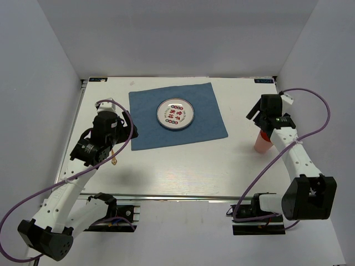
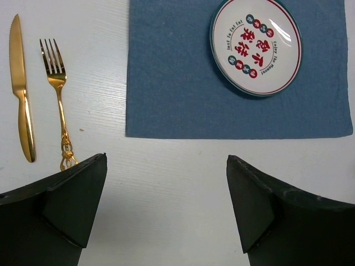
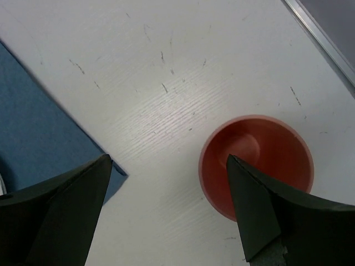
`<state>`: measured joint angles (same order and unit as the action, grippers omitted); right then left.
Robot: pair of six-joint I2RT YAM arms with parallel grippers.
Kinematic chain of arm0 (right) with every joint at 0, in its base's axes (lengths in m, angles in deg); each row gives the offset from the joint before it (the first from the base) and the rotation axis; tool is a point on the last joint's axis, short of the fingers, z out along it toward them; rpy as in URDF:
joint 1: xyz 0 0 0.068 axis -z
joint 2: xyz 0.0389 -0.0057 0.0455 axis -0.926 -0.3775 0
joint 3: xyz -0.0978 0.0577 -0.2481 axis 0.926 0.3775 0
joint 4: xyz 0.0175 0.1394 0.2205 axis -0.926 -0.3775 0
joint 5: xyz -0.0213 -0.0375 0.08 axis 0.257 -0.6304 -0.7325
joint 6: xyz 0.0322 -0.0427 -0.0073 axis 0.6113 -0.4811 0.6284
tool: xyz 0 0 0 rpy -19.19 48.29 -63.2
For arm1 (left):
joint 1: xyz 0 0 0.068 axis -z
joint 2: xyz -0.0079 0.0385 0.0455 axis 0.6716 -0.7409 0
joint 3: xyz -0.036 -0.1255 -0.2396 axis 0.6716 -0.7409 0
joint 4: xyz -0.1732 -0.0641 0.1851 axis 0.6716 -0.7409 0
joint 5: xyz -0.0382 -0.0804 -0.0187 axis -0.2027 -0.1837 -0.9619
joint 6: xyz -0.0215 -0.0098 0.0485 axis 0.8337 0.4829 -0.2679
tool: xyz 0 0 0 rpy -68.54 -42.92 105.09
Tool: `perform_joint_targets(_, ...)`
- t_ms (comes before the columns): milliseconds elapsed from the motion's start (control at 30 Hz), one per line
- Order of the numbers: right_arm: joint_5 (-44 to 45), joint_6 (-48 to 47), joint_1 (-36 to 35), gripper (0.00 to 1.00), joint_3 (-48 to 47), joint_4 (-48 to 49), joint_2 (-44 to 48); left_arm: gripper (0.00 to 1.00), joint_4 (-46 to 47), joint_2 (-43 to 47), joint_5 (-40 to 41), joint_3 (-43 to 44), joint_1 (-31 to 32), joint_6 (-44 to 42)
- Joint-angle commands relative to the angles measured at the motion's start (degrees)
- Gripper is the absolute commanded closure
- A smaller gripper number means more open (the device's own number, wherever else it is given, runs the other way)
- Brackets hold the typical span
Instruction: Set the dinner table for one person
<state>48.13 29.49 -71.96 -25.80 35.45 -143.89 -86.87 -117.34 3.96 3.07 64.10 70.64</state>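
Next, my right gripper lowers to the red cup's edge facing the placemat, since that edge sits between its open fingers.
The white dinner table (image 1: 183,166) carries a blue placemat (image 1: 191,126) with a round patterned plate (image 1: 176,114) on it. A gold knife (image 2: 22,94) and a gold fork (image 2: 58,100) lie side by side on the bare table left of the placemat (image 2: 183,83). My left gripper (image 1: 126,126) hovers open and empty over the placemat's near left corner. A red cup (image 1: 262,143) stands upright right of the placemat. My right gripper (image 1: 259,116) hovers open above it, the right finger (image 3: 277,221) over the cup (image 3: 260,155).
White walls close in the table at the back and both sides. A silver rail (image 1: 166,195) runs along the near edge. A metal edge (image 3: 321,39) shows past the cup in the right wrist view. The plate (image 2: 255,45) shows ahead in the left wrist view.
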Motion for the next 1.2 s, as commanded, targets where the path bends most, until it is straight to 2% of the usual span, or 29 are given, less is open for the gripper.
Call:
perform_joint_targets(0, 0.24, 0.32, 0.10, 0.11, 2.47, 0.92, 3.42, 0.02, 0.73, 0.59, -0.76, -0.17, -0.20, -0.61)
perform_joint_targets(200, -2.58, 0.14, 0.10, 0.18, 8.98, 4.69, 7.29, 0.02, 0.47, 0.77, -0.68, 0.09, -0.20, -0.61)
perform_joint_targets(367, -2.49, 0.23, 0.10, 0.25, 9.86, 5.05, 4.31, 0.02, 0.74, 1.38, -0.50, -0.17, -0.20, -0.61)
perform_joint_targets(433, -1.10, 0.40, 0.01, 0.33, 9.95, 4.88, 3.25, 0.02, 0.82, 1.29, -0.50, -0.17, -0.20, -0.61)
perform_joint_targets(467, -0.48, 0.58, -0.16, 0.37, 9.95, 4.70, 2.98, 0.02, 0.65, 1.12, -0.50, -0.08, -0.20, -0.61)
perform_joint_targets(500, 0.14, 0.49, -0.16, 0.50, 10.04, 4.88, 3.16, 0.02, 0.65, 0.94, -0.50, -0.08, -0.20, -0.61)
perform_joint_targets(567, 0.67, -0.30, -0.25, 0.67, 10.39, 5.84, 3.51, 0.02, 0.73, 0.94, -0.67, -0.17, -0.20, -0.61)
perform_joint_targets(600, 1.20, -0.73, -0.34, 0.79, 10.21, 5.93, 3.42, 0.02, 1.00, 0.94, -0.94, -0.26, -0.20, -0.61)
perform_joint_targets(633, 1.46, -1.70, -0.17, 0.86, 9.52, 5.85, 2.99, 0.02, 0.91, 0.86, -0.94, -0.26, -0.20, -0.69)
perform_joint_targets(667, 1.64, -1.88, -0.16, 0.88, 8.90, 5.06, 2.55, 0.02, 0.91, 0.94, -1.11, -0.17, -0.20, -0.78)
perform_joint_targets(700, 2.16, -2.14, -0.16, 0.98, 8.20, 4.53, 2.19, 0.02, 1.00, 0.77, -1.11, -0.17, -0.20, -0.78)
perform_joint_targets(833, 0.77, -3.11, -0.60, 1.00, 6.26, 3.73, 0.43, 0.02, 0.82, 0.68, -0.94, -0.26, -0.20, -0.78)
perform_joint_targets(933, -5.19, -6.25, -1.57, 1.00, 4.77, 5.92, 1.13, 0.02, 1.09, 0.51, -1.03, -0.35, -0.20, -0.69)
perform_joint_targets(1000, -12.14, -8.29, -2.80, 1.00, 1.44, 8.30, 0.09, 0.02, 1.09, 0.33, -1.11, -0.26, -0.20, -0.69)
perform_joint_targets(1033, -12.94, -10.04, -3.93, 1.00, -0.66, 7.96, -1.22, 0.02, 1.09, 0.15, -1.11, -0.17, -0.20, -0.61)
perform_joint_targets(1067, -13.12, -11.01, -5.42, 1.00, -6.69, 5.69, -2.98, 0.02, 1.00, 0.24, -1.11, -0.17, -0.20, -0.69)
perform_joint_targets(1133, -12.69, -14.86, -7.98, 1.00, -13.66, 2.78, -10.00, 0.02, 0.82, 0.15, -0.85, -0.17, -0.20, -0.61)
perform_joint_targets(1167, -12.16, -16.19, -10.34, 1.00, -20.22, 1.03, -15.16, 0.02, 0.82, 0.24, -0.76, -0.17, -0.20, -0.61)
